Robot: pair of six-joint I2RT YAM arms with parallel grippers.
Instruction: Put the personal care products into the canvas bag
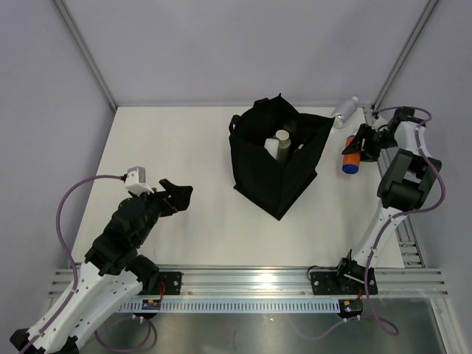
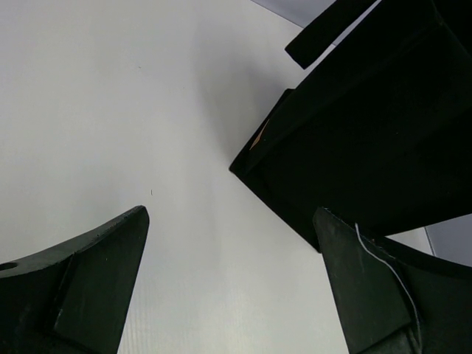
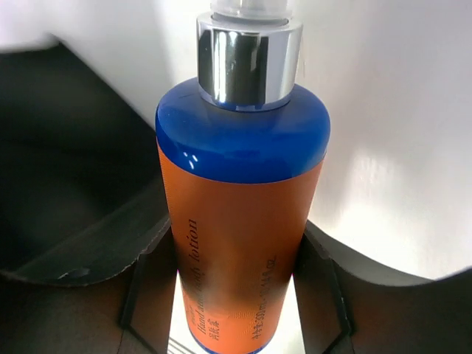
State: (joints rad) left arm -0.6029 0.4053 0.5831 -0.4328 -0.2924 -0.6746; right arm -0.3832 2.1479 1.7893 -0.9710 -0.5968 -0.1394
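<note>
I must lift my right gripper high, then swing it over the black canvas bag's opening (image 1: pixel 285 138).
The black canvas bag (image 1: pixel 279 156) stands open mid-table, with a cream-white bottle (image 1: pixel 273 147) and a sage-green one (image 1: pixel 285 139) inside. My right gripper (image 1: pixel 357 150) is shut on an orange lotion bottle (image 1: pixel 350 160) with blue ends, right of the bag; in the right wrist view the orange bottle (image 3: pixel 237 228) fills the gap between both fingers (image 3: pixel 151 284). A small clear bottle (image 1: pixel 344 112) lies at the back right. My left gripper (image 1: pixel 179 195) hangs open over bare table left of the bag, whose corner (image 2: pixel 354 147) shows ahead of its empty jaws (image 2: pixel 230 243).
An aluminium rail (image 1: pixel 251 279) runs along the near edge with both arm bases on it. Grey walls and corner posts close in the back and sides. The right arm's elbow (image 1: pixel 402 181) stands near the table's right edge.
</note>
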